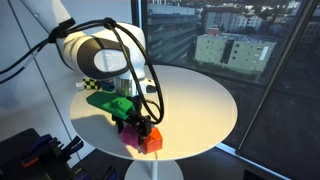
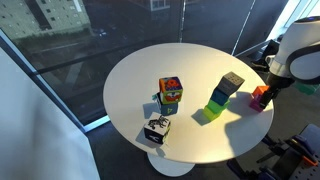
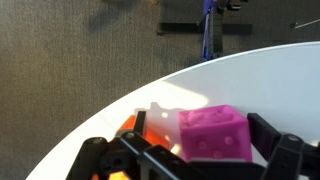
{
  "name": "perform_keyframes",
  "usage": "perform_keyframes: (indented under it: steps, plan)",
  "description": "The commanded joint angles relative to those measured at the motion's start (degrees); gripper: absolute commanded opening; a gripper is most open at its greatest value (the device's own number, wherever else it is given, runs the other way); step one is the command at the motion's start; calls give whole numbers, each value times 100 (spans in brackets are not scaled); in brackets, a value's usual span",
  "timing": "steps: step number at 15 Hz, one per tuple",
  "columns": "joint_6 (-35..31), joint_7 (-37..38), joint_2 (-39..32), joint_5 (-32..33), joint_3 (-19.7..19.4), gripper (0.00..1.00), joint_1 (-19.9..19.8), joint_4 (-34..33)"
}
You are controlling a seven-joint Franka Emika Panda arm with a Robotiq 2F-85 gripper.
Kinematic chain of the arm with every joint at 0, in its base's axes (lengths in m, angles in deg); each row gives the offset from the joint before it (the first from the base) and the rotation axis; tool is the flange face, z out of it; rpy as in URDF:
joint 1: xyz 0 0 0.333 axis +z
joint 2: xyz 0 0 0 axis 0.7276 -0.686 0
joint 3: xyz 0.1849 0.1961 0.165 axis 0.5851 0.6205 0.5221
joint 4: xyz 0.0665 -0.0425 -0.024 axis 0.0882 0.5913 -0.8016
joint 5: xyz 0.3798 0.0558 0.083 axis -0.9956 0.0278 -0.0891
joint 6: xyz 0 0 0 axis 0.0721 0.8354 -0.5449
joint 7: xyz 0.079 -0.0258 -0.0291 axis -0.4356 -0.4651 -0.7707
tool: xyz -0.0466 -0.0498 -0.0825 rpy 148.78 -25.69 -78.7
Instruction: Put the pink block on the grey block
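My gripper stays low at the pink block (image 3: 215, 134) next and closes its fingers, closing the gap by the orange cube, since the block already stands between them.
The pink block (image 3: 212, 135) sits on the white round table (image 3: 280, 80), between my gripper's fingers (image 3: 200, 138). The gripper is open: the right finger is next to the block, and a gap shows on the left side. An orange cube (image 3: 133, 125) lies just beyond the left finger. In an exterior view the pink block (image 1: 130, 134) and orange cube (image 1: 152, 138) are under the gripper (image 1: 141, 127) near the table's edge. The grey block (image 2: 233, 80) is stacked above a green block, a short way from the gripper (image 2: 262, 96).
A lime-green cube (image 2: 210, 113) lies below the green block. A multicoloured block (image 2: 170, 93) and a black-and-white checkered block (image 2: 157, 130) stand further across the table. The table edge (image 1: 185, 155) is close to the gripper. Dark carpet lies below.
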Motion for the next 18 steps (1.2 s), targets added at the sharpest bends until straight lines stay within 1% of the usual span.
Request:
perform_keyframes:
  steps: [1, 12, 13, 14, 15, 17, 18]
  plan:
    - [-135, -27, -100, -148, 72, 100, -3, -107]
    - [-392, -27, -264, -365, 215, 100, 21, -175]
    - [-379, -10, -265, -372, 225, 75, 26, -190]
    - [-373, 5, -268, -368, 229, 73, 30, -204]
    - [-359, 42, -267, -342, 225, 66, 39, -218]
    - [-321, 113, -228, -300, 214, 47, 58, -236]
    - [-308, 167, -211, -284, 207, 40, 71, -253]
